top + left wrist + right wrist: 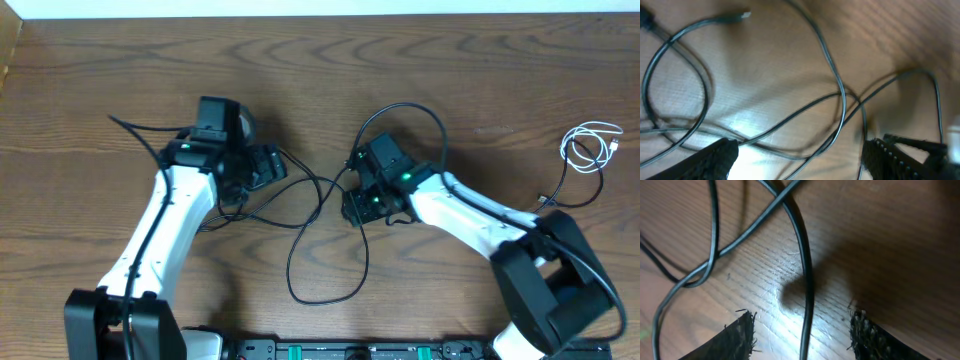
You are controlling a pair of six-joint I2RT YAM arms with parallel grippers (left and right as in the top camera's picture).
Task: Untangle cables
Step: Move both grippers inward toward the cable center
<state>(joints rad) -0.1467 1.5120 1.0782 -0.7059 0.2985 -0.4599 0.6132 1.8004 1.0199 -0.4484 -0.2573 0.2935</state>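
My left gripper will move over and go down onto a curved piece of cable below it and to its right in the overhead view, because that piece runs alone before the crossing.
Long black cables lie tangled in loops on the wooden table between my two arms. My left gripper is open and well above the left part of the tangle; in the left wrist view several black strands cross between its fingers. My right gripper is open at the right side of the tangle; in the right wrist view one black strand runs straight between its fingers, not gripped. A short white cable lies coiled at the far right, apart from the tangle.
A thin black cable with a small plug runs near the white coil. A dark base rail lies along the table's front edge. The table's far edge runs along the top of the overhead view.
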